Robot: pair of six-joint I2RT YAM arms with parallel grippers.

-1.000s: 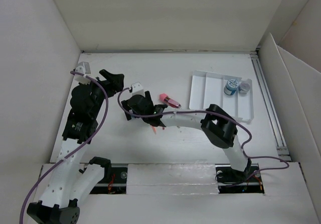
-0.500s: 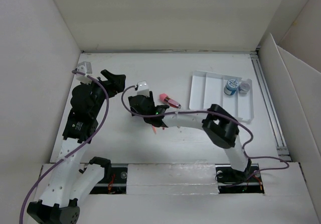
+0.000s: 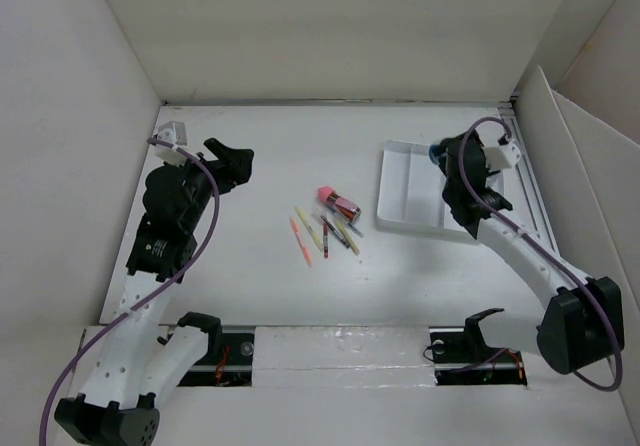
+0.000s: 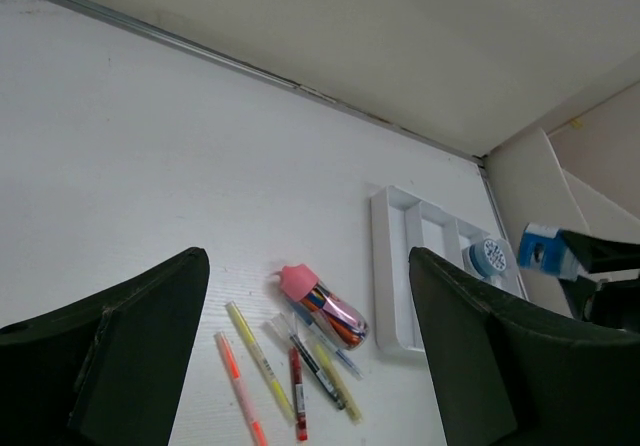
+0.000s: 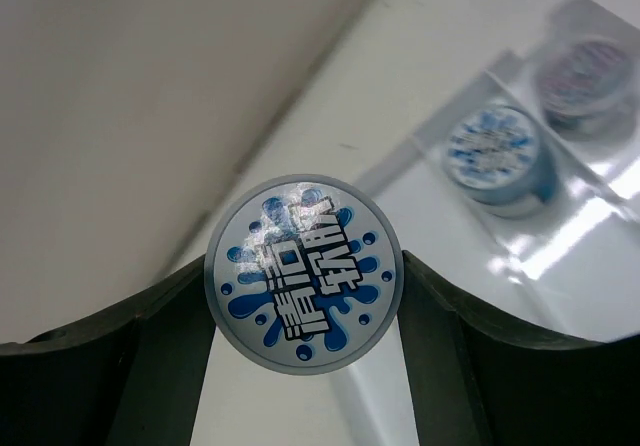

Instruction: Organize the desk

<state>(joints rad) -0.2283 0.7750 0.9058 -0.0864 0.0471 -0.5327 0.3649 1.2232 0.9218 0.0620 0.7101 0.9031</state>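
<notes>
The robot's right gripper will next move back and down to let go of the round jar in the tray's near end [image 3: 444, 216], because that end of the tray is below and back from the gripper.
The desk [image 3: 250, 286] is the white tabletop. My right gripper [image 3: 447, 156] is shut on a small round jar with a blue splash label [image 5: 303, 271] and holds it over the white compartment tray [image 3: 405, 191]. Two more small jars, one blue [image 5: 500, 156] and one purplish [image 5: 588, 76], sit in the tray below it. Several loose pens and highlighters [image 3: 322, 234] lie mid-desk beside a clear case with a pink cap [image 3: 338, 202]. My left gripper [image 3: 232, 161] is open and empty, at the far left, above the desk.
White walls enclose the desk at the back, left and right. A metal rail [image 3: 530, 196] runs along the right edge beside the tray. In the left wrist view the pens [image 4: 290, 376], the case [image 4: 322, 306] and the tray [image 4: 385, 266] lie ahead to the right.
My right arm has swung from the middle of the desk to the tray at the far right, now with a jar in it. The pens it covered now show. The left arm barely moved.
</notes>
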